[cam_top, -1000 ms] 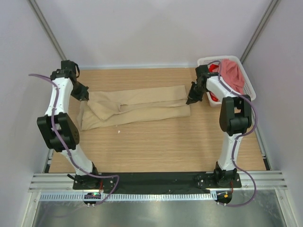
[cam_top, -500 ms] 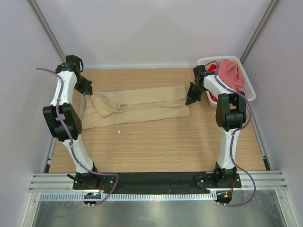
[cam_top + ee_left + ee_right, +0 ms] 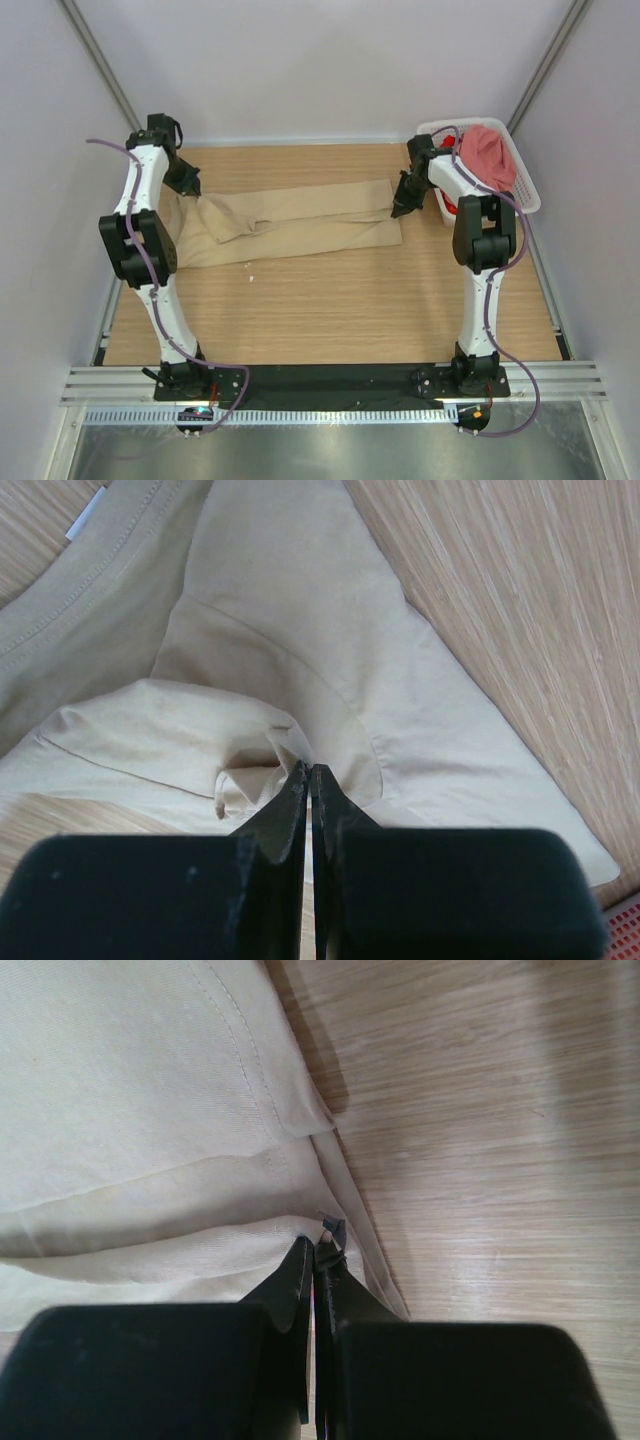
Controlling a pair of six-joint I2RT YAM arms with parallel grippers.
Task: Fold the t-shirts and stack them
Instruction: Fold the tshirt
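Observation:
My right gripper should next ease the shirt's edge by the basket point(image 3: 310, 1225) slightly outward, low over the table, and let go of it, because the cloth is already stretched.
A beige-tan t-shirt point(image 3: 300, 225) lies stretched in a long band across the far half of the wooden table. At its left end my left gripper point(image 3: 188, 188) is shut on a bunched fold of the cloth point(image 3: 250, 770), and the left wrist view shows the jaws pressed together over it. My right gripper point(image 3: 401, 208) is shut on the shirt's right edge point(image 3: 300, 1230) and holds it low over the wood. A dusty pink t-shirt point(image 3: 490, 152) is draped over the basket, and a bit of bright red t-shirt point(image 3: 451, 206) shows inside.
The white lattice basket point(image 3: 432, 128) stands at the back right corner, just behind the right arm. Bare wooden table point(image 3: 330, 310) runs from the shirt to the arm bases. White walls stand on three sides.
My left gripper has moved toward the back and a little right, dragging the shirt's left end with it. The right gripper has shifted slightly back, still gripping the right edge.

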